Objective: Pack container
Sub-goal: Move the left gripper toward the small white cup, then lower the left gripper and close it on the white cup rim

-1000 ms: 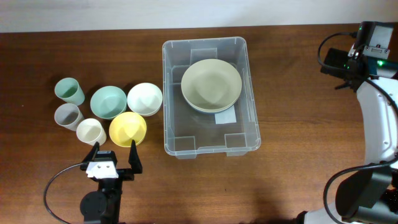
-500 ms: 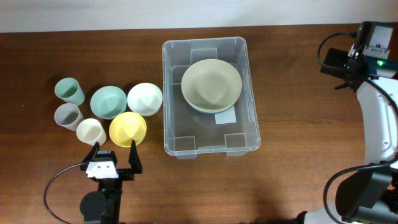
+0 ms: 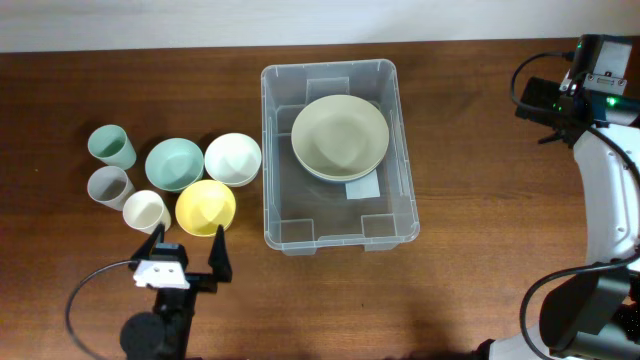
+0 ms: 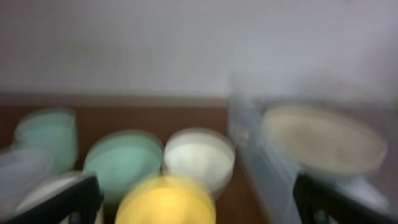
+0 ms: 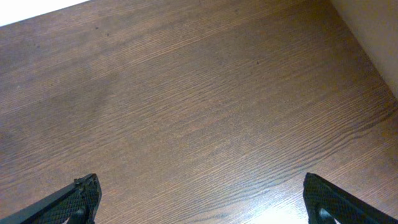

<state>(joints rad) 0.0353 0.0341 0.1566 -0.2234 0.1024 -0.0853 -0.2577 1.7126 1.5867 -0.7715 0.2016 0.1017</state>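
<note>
My left gripper should swing past the white cup next, tilt down and lower onto its rim [image 3: 127, 214] [image 4: 27, 202] opposite the yellow bowl. The bare wood there leaves room for a finger.
The clear plastic container [image 3: 273, 160] stands mid-table with a pale green bowl [image 3: 340, 137] in its far half. To its left are a yellow bowl [image 3: 206, 207], a white bowl [image 3: 233, 159] and a teal bowl [image 3: 174, 164]. My left gripper [image 3: 186, 241] is open just in front of the yellow bowl, with nothing between its fingers. The blurred left wrist view shows the yellow bowl [image 4: 165, 202] low between the fingers and the container [image 4: 249, 149] at right. My right gripper [image 5: 202, 205] is open over bare wood at the far right.
Three cups stand left of the bowls: teal [image 3: 111, 146], grey [image 3: 109, 186] and white [image 3: 146, 211]. The right arm [image 3: 600, 170] runs along the table's right edge. A black cable [image 3: 90, 290] loops beside the left arm.
The left arm has risen slightly, and its wrist view is blurred. The right arm and all objects are where they were.
</note>
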